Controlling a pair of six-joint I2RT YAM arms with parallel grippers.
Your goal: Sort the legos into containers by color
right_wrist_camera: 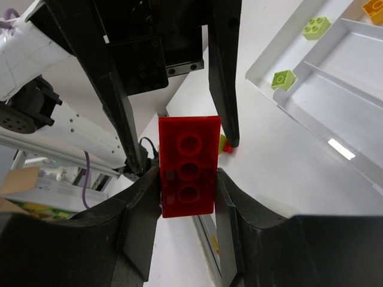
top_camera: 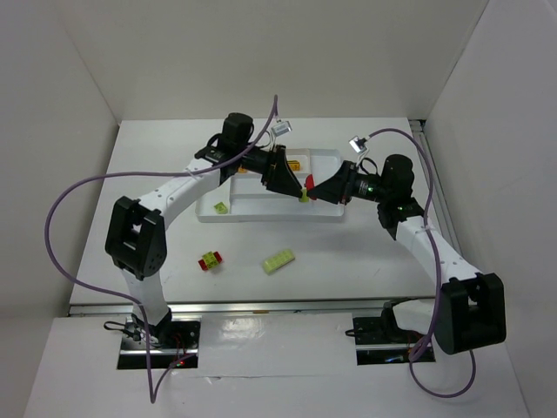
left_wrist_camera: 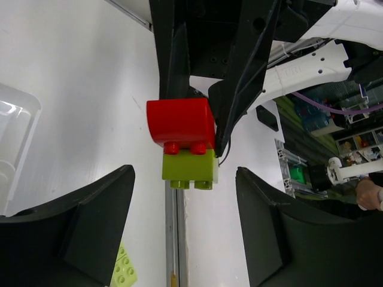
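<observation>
I will move my right gripper away from the green lego next, then outward and lower it, fingers down, to release the red lego, since the tray's empty end container (top_camera: 327, 163) is free for red.
My right gripper (right_wrist_camera: 187, 173) is shut on a red lego (right_wrist_camera: 188, 167) held in the air above the white tray (top_camera: 261, 202). A light green lego (left_wrist_camera: 189, 169) is stuck onto that red lego (left_wrist_camera: 179, 122). My left gripper (left_wrist_camera: 184, 179) faces the pair with its jaws open; the green lego sits just ahead of its fingertips and touches neither finger (left_wrist_camera: 90, 227). In the top view the two grippers meet at the stacked pair (top_camera: 305, 190). The tray's containers hold two green legos (right_wrist_camera: 316, 25) (right_wrist_camera: 283, 79) and three yellow-orange ones.
On the table in front of the tray lie a small red and yellow-green stack (top_camera: 210, 260) and a flat light green lego (top_camera: 278, 261). The tray's near rim (right_wrist_camera: 335, 113) runs below both grippers. White walls close in the table on three sides.
</observation>
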